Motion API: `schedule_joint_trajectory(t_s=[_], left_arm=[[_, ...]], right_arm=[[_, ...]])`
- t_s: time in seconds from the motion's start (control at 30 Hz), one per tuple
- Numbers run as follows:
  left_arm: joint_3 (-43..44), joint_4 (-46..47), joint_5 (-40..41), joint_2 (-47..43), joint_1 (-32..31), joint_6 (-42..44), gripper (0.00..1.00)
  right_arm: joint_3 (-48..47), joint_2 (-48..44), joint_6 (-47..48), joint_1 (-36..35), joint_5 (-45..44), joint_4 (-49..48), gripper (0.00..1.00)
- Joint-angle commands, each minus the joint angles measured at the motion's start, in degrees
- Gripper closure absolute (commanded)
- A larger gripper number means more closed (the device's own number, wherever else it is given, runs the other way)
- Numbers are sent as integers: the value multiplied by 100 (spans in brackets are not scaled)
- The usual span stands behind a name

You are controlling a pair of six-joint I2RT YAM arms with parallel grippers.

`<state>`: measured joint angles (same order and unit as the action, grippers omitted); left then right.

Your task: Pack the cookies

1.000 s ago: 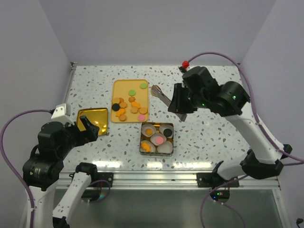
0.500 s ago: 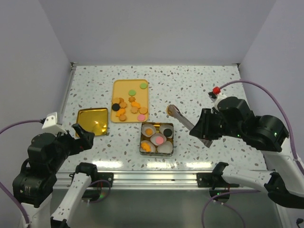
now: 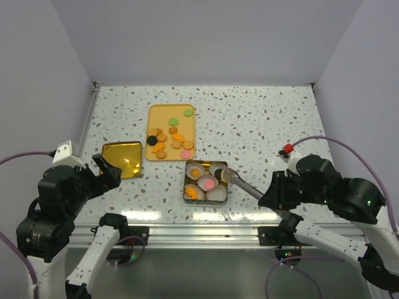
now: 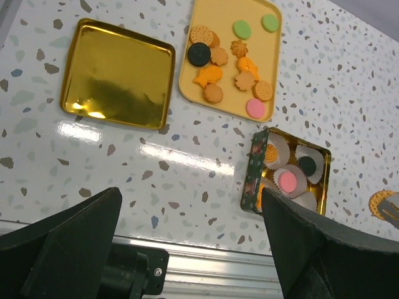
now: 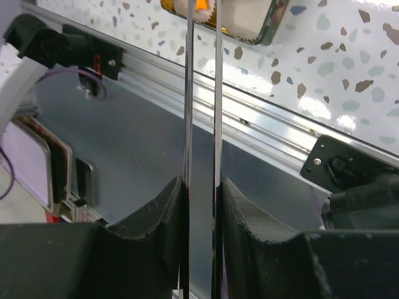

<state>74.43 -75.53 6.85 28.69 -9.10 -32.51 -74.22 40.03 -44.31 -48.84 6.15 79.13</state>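
Observation:
Only the near cup lacks a cookie, so my right gripper moves down toward the tin (image 3: 185, 190) next, brings the tongs' tip into that cup and opens the tongs to release the cookie.
Several cookies (image 3: 168, 140) lie on an orange tray (image 3: 163, 112), also in the left wrist view (image 4: 230, 59). A square tin (image 3: 185, 190) with white paper cups holds a few cookies, also seen from the left wrist (image 4: 252, 180). My right gripper (image 3: 272, 198) is shut on metal tongs (image 3: 246, 187), whose tip holds an orange-brown cookie (image 3: 227, 176) at the tin's right edge. In the right wrist view the tongs (image 5: 201, 93) run up between my pads (image 5: 171, 212). My left gripper (image 3: 106, 171) is open and empty, raised above the table's near left (image 4: 191, 193).
A gold lid (image 3: 122, 159) lies left of the tray, also in the left wrist view (image 4: 118, 73). The metal rail (image 3: 206, 233) runs along the table's near edge. White walls close the left, back and right sides.
My right arm has swung from beside the tray back to the near right, bringing the tongs' tip with a cookie to the tin. My left arm has shifted only slightly.

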Motion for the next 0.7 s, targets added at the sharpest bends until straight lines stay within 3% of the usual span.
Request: schedule_joint_trajectory(t_s=[0.0, 0.4, 0.67], left_arm=[[-95, 64, 150, 452, 23, -106, 0], [-1474, 1575, -219, 989, 31, 184, 0], [-1932, 2314, -378, 1121, 31, 263, 0]], right_arm=[[397, -4, 212, -29, 272, 1131, 92], [1014, 557, 11, -38, 220, 463, 92], [1076, 1076, -33, -38, 211, -29, 92]])
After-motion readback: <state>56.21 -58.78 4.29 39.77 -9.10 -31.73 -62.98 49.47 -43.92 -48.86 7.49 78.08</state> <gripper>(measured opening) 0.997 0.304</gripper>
